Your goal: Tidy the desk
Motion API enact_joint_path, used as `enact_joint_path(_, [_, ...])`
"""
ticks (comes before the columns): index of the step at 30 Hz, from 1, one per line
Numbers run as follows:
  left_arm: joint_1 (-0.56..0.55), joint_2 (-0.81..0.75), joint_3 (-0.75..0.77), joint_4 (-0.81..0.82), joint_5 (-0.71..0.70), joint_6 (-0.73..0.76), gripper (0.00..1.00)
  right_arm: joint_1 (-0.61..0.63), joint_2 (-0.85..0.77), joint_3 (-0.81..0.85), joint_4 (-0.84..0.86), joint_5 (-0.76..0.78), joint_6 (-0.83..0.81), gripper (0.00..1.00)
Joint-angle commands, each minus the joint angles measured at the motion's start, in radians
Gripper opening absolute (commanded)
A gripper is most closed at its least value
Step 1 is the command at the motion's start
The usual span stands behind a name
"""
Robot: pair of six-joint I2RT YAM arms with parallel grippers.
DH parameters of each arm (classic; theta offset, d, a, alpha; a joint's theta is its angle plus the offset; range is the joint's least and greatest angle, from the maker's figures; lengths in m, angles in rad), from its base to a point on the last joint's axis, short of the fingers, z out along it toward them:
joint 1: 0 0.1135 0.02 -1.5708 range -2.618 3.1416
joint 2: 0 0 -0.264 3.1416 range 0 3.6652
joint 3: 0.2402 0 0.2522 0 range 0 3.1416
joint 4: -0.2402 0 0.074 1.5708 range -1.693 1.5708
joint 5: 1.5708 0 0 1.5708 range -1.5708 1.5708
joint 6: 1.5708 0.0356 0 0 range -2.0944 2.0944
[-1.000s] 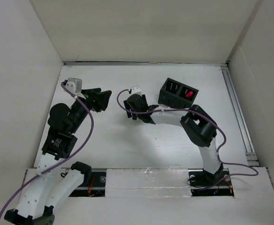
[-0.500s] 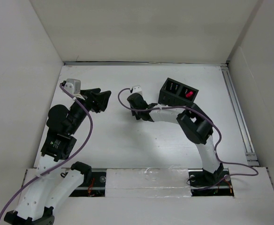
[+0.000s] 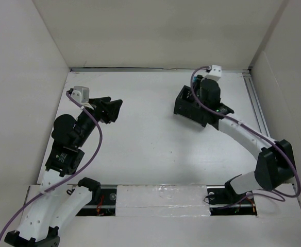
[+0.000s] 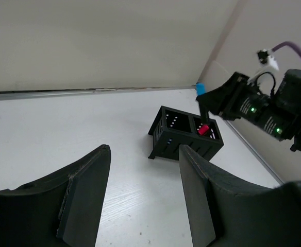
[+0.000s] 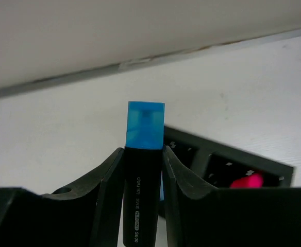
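Note:
My right gripper holds the highlighter (image 5: pixel 141 195) upright above the open organizer already. Next it should move down over the organizer's section holding the pink item (image 5: pixel 235 174) and let go of the highlighter inside.
My right gripper (image 5: pixel 143 152) is shut on a black highlighter (image 5: pixel 141 195) with a blue cap (image 5: pixel 146 125), which stands up between the fingers. In the top view this gripper (image 3: pixel 206 104) hangs over the black two-compartment organizer (image 3: pixel 184 106) at the back right of the white desk (image 3: pixel 150 149). A pink item (image 5: pixel 246 181) lies in the organizer's right compartment. The left wrist view shows the organizer (image 4: pixel 184 136), the blue cap (image 4: pixel 200 89) above it and the right gripper (image 4: pixel 215 99). My left gripper (image 3: pixel 112 107) is open and empty over the desk's left side, with bare tabletop between its fingers (image 4: pixel 88 190).
White wall panels (image 3: pixel 155 31) close in the desk at the back and on both sides. A thin metal rail (image 3: pixel 261 123) runs along the right edge. Purple cables (image 3: pixel 96 139) trail from both arms.
My right arm has swung from the middle of the desk to the back right and now sits over the organizer with the highlighter. The left arm has not moved.

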Motion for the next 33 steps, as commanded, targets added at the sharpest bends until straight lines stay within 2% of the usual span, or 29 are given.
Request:
enact_joint_path(1, [0.002, 0.000, -0.002, 0.052, 0.021, -0.006, 0.51, -0.084, -0.002, -0.050, 0.050, 0.038, -0.007, 0.12])
enact_joint_path(7, [0.002, 0.000, -0.004, 0.049, 0.013, -0.005, 0.51, -0.187, 0.036, -0.050, 0.067, 0.097, -0.023, 0.12])
enact_joint_path(14, [0.002, 0.000, -0.002, 0.046, 0.004, -0.002, 0.51, -0.187, 0.077, -0.035, 0.057, 0.161, -0.051, 0.16])
enact_joint_path(17, [0.002, 0.000, -0.002, 0.046, 0.009, -0.003, 0.51, -0.176, 0.090, -0.035, 0.046, 0.167, -0.046, 0.23])
enact_joint_path(19, [0.002, 0.003, -0.001, 0.045, 0.003, -0.002, 0.51, -0.164, 0.096, -0.044, 0.041, 0.187, -0.037, 0.36])
enact_joint_path(20, [0.002, 0.003, -0.001, 0.045, 0.003, -0.002, 0.51, -0.153, 0.096, -0.047, 0.041, 0.184, -0.037, 0.36])
enact_joint_path(21, [0.002, 0.004, 0.001, 0.043, 0.004, -0.003, 0.51, -0.153, 0.096, -0.050, 0.043, 0.183, -0.034, 0.46])
enact_joint_path(23, [0.002, 0.001, -0.001, 0.046, 0.007, -0.003, 0.51, -0.153, 0.096, -0.054, 0.041, 0.183, -0.031, 0.55])
enact_joint_path(24, [0.002, 0.001, -0.002, 0.046, 0.007, -0.003, 0.51, -0.142, 0.093, -0.057, 0.038, 0.184, -0.033, 0.63])
enact_joint_path(29, [0.002, 0.003, -0.001, 0.042, -0.008, -0.002, 0.53, -0.112, 0.038, -0.070, 0.034, 0.175, -0.031, 0.68])
enact_joint_path(33, [0.002, 0.001, -0.001, 0.040, -0.011, 0.000, 0.60, -0.050, -0.057, -0.083, 0.015, 0.163, -0.025, 0.76])
